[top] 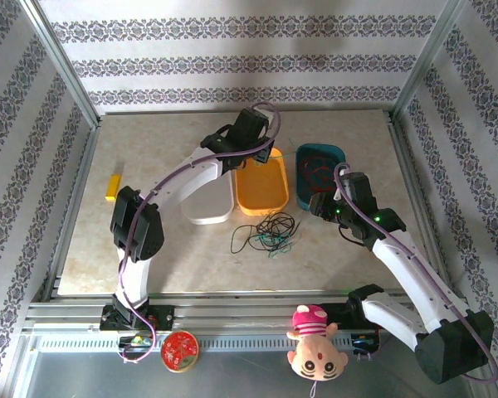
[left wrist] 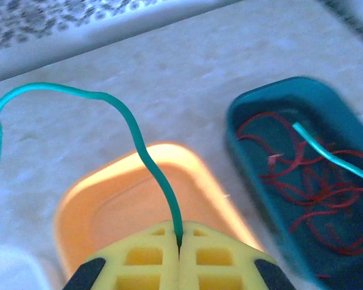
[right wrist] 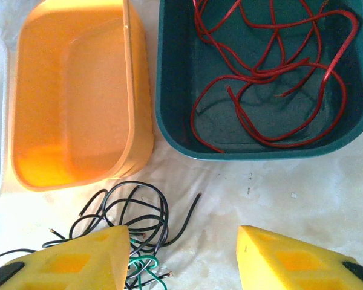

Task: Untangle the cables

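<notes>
I will move my left gripper back and down to the orange tray's bottom next, because the green cable reaches past the orange tray's far rim.
My left gripper [top: 261,154] hangs over the orange tray [top: 275,199], shut on a thin green cable [left wrist: 139,142]. The cable rises from the closed fingertips [left wrist: 179,243] and curves away to the left. Another green stretch [left wrist: 327,154] crosses above the teal tray [left wrist: 242,109]. Several red cables [right wrist: 266,72] lie coiled inside that tray [top: 340,153]. A tangle of black and green cables [top: 270,234] rests on the table in front of the trays. My right gripper [right wrist: 183,241] is open just right of that tangle [right wrist: 133,211], with nothing between its fingers.
A white tray [top: 207,211] sits left of the orange one. A yellow block [top: 112,186] lies near the left wall. On the front rail are a plush toy [top: 314,342] and a round red thing [top: 180,350]. Patterned walls enclose the table.
</notes>
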Motion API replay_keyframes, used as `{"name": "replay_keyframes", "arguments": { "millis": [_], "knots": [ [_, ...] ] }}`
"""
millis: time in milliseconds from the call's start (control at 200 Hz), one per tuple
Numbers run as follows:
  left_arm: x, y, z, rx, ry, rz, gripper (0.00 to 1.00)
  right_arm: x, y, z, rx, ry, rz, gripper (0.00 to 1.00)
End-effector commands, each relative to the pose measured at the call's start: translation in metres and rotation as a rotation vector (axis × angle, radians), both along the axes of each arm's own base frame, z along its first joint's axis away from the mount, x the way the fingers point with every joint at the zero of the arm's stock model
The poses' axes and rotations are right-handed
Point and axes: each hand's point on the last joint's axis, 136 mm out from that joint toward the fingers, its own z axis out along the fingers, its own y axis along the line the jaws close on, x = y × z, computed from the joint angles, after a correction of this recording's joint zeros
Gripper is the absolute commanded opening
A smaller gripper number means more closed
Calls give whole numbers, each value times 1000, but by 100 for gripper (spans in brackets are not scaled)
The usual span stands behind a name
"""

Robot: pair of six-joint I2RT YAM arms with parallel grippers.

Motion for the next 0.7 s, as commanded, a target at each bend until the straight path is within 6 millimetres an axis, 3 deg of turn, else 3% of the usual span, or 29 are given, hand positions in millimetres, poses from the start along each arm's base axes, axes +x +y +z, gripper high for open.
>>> {"name": "replay_keyframes", "arguments": {
  "millis": [0,110,180,380,550,695],
  "knots": [
    [7,42,-40,288,41,81,0,2,-1,1,11,-8,-7,49],
    [11,55,-61,433,66,102,0,3,0,2,8,-11,-3,49],
    [10,53,-69,484,72,82,0,3,0,2,8,-13,-2,49],
    [-6,23,-95,572,106,-52,0,2,-2,2,0,-12,-2,50],
    [-31,-13,-117,605,125,-222,0,2,-2,2,-2,-12,-3,49],
    [-45,-22,-133,641,144,-279,0,2,-3,1,-1,-10,-5,49]
  ]
}}
